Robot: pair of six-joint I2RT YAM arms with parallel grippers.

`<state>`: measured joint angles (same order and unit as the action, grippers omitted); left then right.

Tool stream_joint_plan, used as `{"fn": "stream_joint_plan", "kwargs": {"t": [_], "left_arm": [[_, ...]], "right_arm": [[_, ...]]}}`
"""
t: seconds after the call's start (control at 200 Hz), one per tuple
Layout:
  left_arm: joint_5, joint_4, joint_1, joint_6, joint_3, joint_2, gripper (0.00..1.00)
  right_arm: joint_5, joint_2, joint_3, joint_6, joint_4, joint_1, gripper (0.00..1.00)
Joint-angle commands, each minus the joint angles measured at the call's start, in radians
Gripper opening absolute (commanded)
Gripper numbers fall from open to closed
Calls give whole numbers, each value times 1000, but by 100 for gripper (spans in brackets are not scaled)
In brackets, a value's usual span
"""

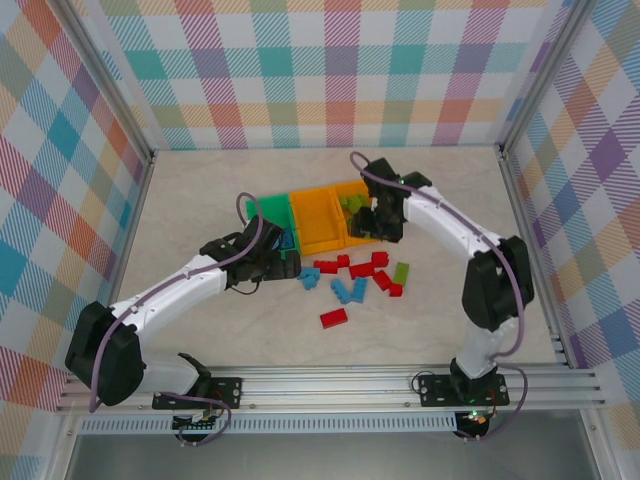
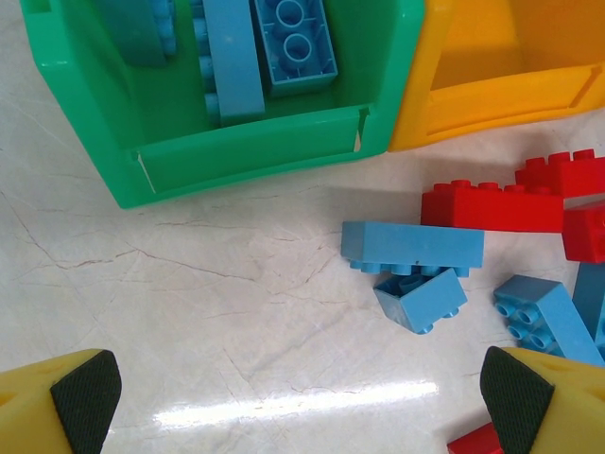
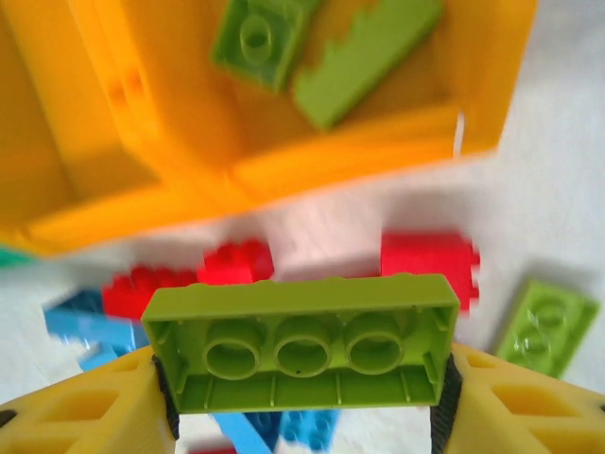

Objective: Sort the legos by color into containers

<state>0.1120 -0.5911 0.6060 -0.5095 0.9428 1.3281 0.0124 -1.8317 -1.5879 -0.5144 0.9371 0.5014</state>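
Other lime legos are already in the container, so I should next move my right gripper outward over the inside of the nearest orange container (image 3: 317,61) and let go of the lime green lego (image 3: 301,345) there.
My right gripper (image 3: 302,378) is shut on a lime green lego (image 3: 301,345), held by its ends with the hollow underside facing the camera. It hangs just in front of an orange container (image 3: 284,161) that holds lime legos (image 3: 260,38). My left gripper (image 2: 301,402) stands open over bare table, its pads (image 2: 85,397) wide apart. Ahead of it is the green container (image 2: 246,156) with blue legos (image 2: 293,43) inside. Loose blue legos (image 2: 411,246) and red legos (image 2: 492,203) lie to the right. From above, the right gripper (image 1: 378,228) is at the right orange container (image 1: 350,195).
A middle orange container (image 1: 318,225) stands between the green container (image 1: 262,207) and the right one. Loose legos are scattered in front of them, with a red one (image 1: 334,318) nearest the arms and a lime one (image 1: 401,272) to the right. Checked walls enclose the table.
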Motion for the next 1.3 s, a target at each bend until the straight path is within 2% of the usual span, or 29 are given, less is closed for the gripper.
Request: {"fn": "stream_joint_plan", "kwargs": {"t": [0.0, 0.15, 0.3, 0.395, 0.5, 0.585, 0.695, 0.84, 1.025, 1.135, 1.295], "left_arm": [[-9, 13, -8, -24, -5, -8, 100], [-4, 14, -8, -44, -14, -12, 100], [7, 19, -8, -63, -27, -22, 100], [14, 19, -8, -69, -28, -23, 100], [15, 19, -8, -72, -28, -23, 100], [17, 19, -8, -70, -27, -20, 100], [10, 19, -8, -62, -21, -11, 100], [-13, 20, -6, -42, -13, 9, 100], [-36, 20, 1, -29, -2, 31, 100], [-36, 20, 4, -30, -8, 30, 100], [-28, 34, 5, -32, -18, 20, 100]], "right_arm": [[-45, -106, -147, 40, 77, -23, 58], [-58, -268, -344, 20, 150, -67, 57], [-63, -356, -473, 18, 183, -90, 58], [-58, -401, -545, 27, 224, -95, 62], [-63, -394, -548, 36, 221, -97, 70], [-70, -352, -507, 42, 193, -96, 73], [-63, -274, -431, 52, 158, -96, 82], [-43, -162, -300, 74, 107, -96, 85], [0, -59, -143, 70, 103, -109, 84], [41, -12, -16, 75, 104, -148, 76], [61, 27, 128, 102, 97, -158, 75]]}}
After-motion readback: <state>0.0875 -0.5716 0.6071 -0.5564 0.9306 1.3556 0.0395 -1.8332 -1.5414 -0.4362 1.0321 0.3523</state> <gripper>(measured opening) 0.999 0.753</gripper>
